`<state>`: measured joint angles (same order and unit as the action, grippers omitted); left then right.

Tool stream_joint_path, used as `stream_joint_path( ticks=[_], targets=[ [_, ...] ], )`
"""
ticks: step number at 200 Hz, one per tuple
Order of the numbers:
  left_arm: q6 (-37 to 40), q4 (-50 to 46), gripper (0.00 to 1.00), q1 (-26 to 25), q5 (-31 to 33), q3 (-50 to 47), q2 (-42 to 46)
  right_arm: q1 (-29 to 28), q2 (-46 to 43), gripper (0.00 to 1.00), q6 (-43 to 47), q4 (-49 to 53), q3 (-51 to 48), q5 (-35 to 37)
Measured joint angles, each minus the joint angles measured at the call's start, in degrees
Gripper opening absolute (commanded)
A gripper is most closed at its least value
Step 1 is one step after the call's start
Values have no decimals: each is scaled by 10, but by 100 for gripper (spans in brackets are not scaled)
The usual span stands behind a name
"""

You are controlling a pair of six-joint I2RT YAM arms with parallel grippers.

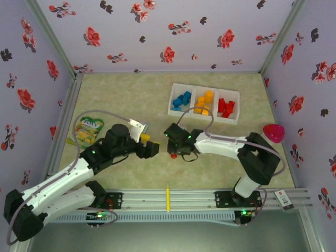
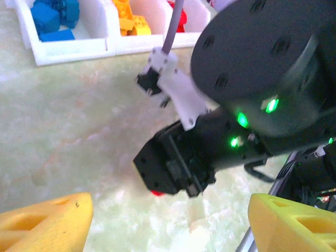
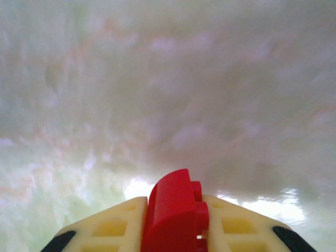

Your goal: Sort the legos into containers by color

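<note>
My right gripper should lift up and outward over the end container [image 1: 227, 107] and release the red lego there, because red legos already lie in it.
A red lego [image 3: 176, 210] is pinched between the pale fingers of my right gripper [image 3: 176, 223], which is shut on it just above the table. From above, that gripper [image 1: 175, 151] is at the table's middle with the red lego [image 1: 173, 155] showing under it. My left gripper [image 1: 148, 144] stands open close to its left, nothing between its yellow fingers [image 2: 47, 223]. The containers [image 1: 171, 106] stand in a row at the back right, holding blue legos [image 1: 182, 100], orange legos [image 1: 205, 102] and red legos [image 1: 227, 106].
A green-yellow snack packet [image 1: 88, 128] lies at the left. A thin yellow stick [image 1: 168, 198] rests on the front rail. A pink rounded object [image 1: 273, 133] sits by the right wall. The right arm's black wrist [image 2: 252, 79] looms close in front of the left gripper.
</note>
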<state>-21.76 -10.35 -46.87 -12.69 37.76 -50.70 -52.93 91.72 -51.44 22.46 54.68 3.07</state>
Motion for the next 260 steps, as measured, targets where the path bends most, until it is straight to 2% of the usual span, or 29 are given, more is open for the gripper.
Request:
stream_joint_path(
  ticks=[30, 58, 97, 130, 171, 260],
  targets=[
    [31, 28, 78, 0, -4, 46, -69, 83, -60, 17, 73, 30, 8, 24],
    [59, 56, 78, 0, -5, 101, -120, 188, -91, 16, 147, 44, 40, 38],
    [71, 85, 78, 0, -4, 122, -149, 322, -92, 16, 233, 47, 92, 40],
    [71, 83, 78, 0, 3, 122, -150, 404, -60, 15, 280, 44, 139, 29],
    [71, 82, 78, 0, 21, 122, -150, 453, 17, 16, 315, 44, 196, 17],
    [62, 78, 78, 0, 57, 122, -150, 512, 204, 18, 354, 45, 332, 11]
  ],
)
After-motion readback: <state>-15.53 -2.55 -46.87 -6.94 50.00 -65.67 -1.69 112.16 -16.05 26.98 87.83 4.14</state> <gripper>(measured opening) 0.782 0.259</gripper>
